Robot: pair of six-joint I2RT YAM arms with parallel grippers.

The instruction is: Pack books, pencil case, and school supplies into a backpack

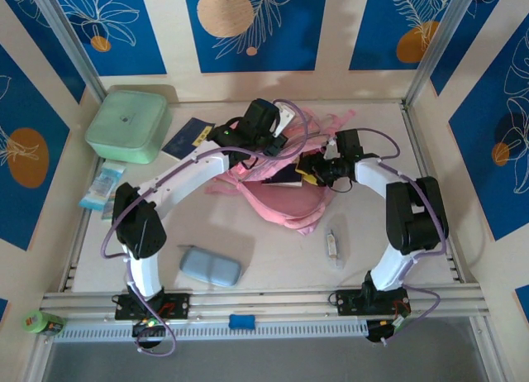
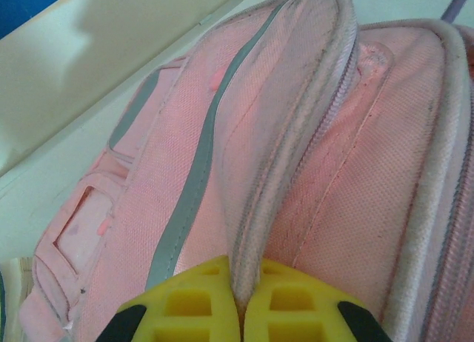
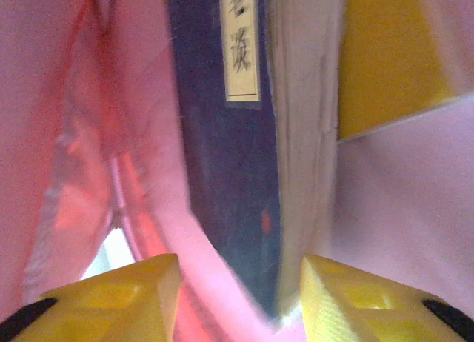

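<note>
My left gripper lowers the backpack's rim down and back toward the base, over the backpack's opening [image 1: 288, 197], next. It then releases it, as the navy book stands inside.
The pink backpack [image 1: 285, 202] lies mid-table with its mouth held up. My left gripper [image 2: 241, 301] is shut on the backpack's zipper rim [image 2: 296, 135] and stands at its far edge [image 1: 271, 142]. My right gripper [image 1: 302, 174] reaches into the mouth, open [image 3: 238, 297], its yellow fingers either side of a navy book [image 3: 229, 164] with a pale label, standing inside the pink lining [image 3: 44, 98]. A yellow booklet [image 3: 385, 53] sits behind it. Another navy book [image 1: 188, 138] lies on the table. The blue-grey pencil case [image 1: 210, 267] lies near the left base. The wrapped stick of school supplies [image 1: 332, 246] lies right of the backpack.
A mint-green lidded box [image 1: 128, 126] stands at the back left, with pale blue packets [image 1: 103, 190] in front of it. Panel walls close in the table on three sides. A small blue item [image 1: 241, 321] and a green one [image 1: 41, 322] sit on the front rail.
</note>
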